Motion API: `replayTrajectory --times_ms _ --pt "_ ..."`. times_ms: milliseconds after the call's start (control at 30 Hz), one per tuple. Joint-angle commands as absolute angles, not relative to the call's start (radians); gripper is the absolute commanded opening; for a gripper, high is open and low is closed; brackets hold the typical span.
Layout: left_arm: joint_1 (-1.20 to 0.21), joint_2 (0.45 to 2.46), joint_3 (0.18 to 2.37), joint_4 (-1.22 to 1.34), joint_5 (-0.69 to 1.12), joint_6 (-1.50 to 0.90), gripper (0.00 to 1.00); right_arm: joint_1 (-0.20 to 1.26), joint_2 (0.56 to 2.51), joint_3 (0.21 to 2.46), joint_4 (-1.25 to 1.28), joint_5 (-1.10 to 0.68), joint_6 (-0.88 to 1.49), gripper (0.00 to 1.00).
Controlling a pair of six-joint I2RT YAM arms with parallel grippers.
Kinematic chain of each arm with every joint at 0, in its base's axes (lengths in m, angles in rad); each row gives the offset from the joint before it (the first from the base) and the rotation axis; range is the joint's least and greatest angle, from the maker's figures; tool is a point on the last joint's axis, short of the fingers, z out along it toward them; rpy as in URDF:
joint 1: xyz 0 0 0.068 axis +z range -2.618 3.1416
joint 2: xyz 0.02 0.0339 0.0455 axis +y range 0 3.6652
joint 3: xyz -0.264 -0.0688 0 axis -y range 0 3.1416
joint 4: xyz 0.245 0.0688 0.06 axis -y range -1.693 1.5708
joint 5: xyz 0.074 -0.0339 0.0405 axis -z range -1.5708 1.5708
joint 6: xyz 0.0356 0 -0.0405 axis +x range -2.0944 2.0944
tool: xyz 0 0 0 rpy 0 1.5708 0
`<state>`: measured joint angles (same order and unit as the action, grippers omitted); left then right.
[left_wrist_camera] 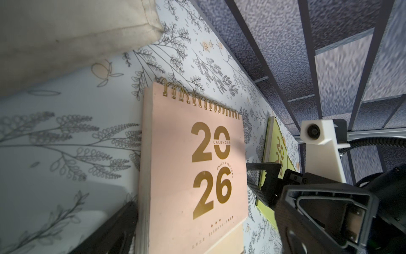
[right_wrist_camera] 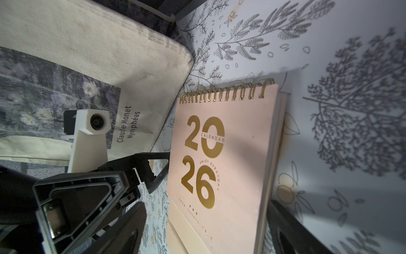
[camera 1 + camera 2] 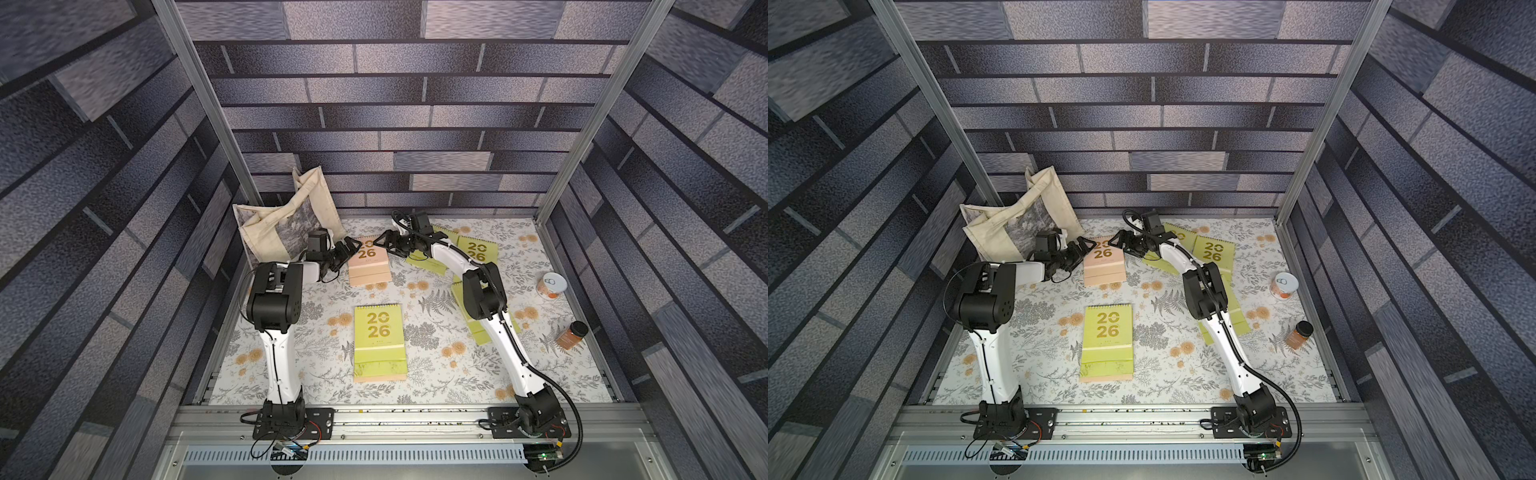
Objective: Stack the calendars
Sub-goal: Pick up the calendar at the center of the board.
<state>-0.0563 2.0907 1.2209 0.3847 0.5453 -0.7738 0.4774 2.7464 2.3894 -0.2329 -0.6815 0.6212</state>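
The peach-pink calendar's side lies between my open left fingers. Next I will push my left gripper toward the right gripper, onto the peach-pink calendar's edge by the tote bag (image 1: pixel 145 190), and close.
A peach-pink calendar (image 3: pixel 369 262) (image 3: pixel 1104 262) lies flat at the back of the table, large in both wrist views (image 1: pixel 189 167) (image 2: pixel 230 154). My left gripper (image 3: pixel 351 248) (image 3: pixel 1086 248) (image 1: pixel 206 220) is open at its far left corner. My right gripper (image 3: pixel 384 242) (image 3: pixel 1120 242) (image 2: pixel 206 204) is open at its far right corner. Neither holds anything. A lime-green calendar (image 3: pixel 379 336) lies mid-table on top of a pink one (image 3: pixel 380 377). More green calendars (image 3: pixel 478 249) lie at the back right, and another (image 3: pixel 484 332) is partly hidden under my right arm.
A cream tote bag (image 3: pixel 282 224) leans in the back left corner, just behind my left gripper. A small can (image 3: pixel 550 284) and a spice jar (image 3: pixel 572 334) stand near the right edge. Brick-print walls close in three sides.
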Motion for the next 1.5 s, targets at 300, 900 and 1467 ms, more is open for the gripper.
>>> replayTrajectory --times_ms 300,900,1467 --pt "-0.081 1.975 1.234 0.477 0.674 -0.863 1.0 0.494 2.762 2.295 -0.276 -0.69 0.652 0.89" --pt "-0.095 2.081 1.28 0.493 0.796 -0.884 0.98 0.485 2.751 2.252 -0.244 -0.698 0.663 0.89" --pt "-0.059 2.066 1.238 0.499 0.793 -0.884 0.73 0.481 2.752 2.238 -0.241 -0.696 0.663 0.89"
